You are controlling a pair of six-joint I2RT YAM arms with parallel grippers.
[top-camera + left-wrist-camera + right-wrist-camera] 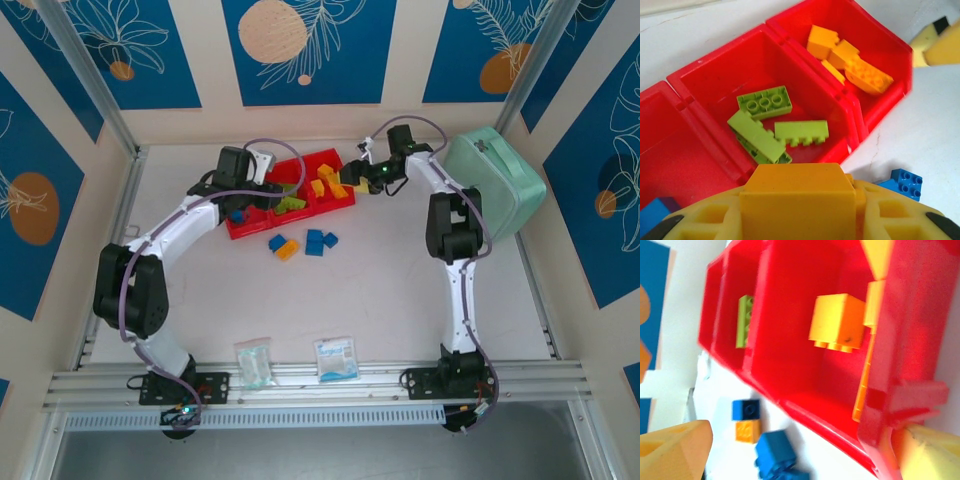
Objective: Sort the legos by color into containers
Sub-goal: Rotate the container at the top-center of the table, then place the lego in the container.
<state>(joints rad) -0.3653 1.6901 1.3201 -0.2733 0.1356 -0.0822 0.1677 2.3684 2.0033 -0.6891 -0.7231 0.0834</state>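
My left gripper carries the brick across the divider next and releases it among its color, as the bin holding orange legos lies beyond the green ones.
The red tray [262, 223] has three joined bins. In the left wrist view, four green legos [765, 101] lie in the middle bin [730, 75], several orange ones [850, 60] in the right bin, and a blue one [652, 210] in the left bin. My left gripper [797, 200] is shut on an orange brick [795, 185] above the tray's front edge. My right gripper [805, 440] stands open at the tray's right end [900, 390], where an orange brick [837, 320] lies in the bin. Blue and orange legos [283, 246] lie loose on the table.
A mint green zip case [495, 185] sits at the right, beside the right arm. Two clear packets [253, 360] [335, 357] lie near the front rail. The right gripper's yellow finger [935, 40] shows past the tray's right end in the left wrist view.
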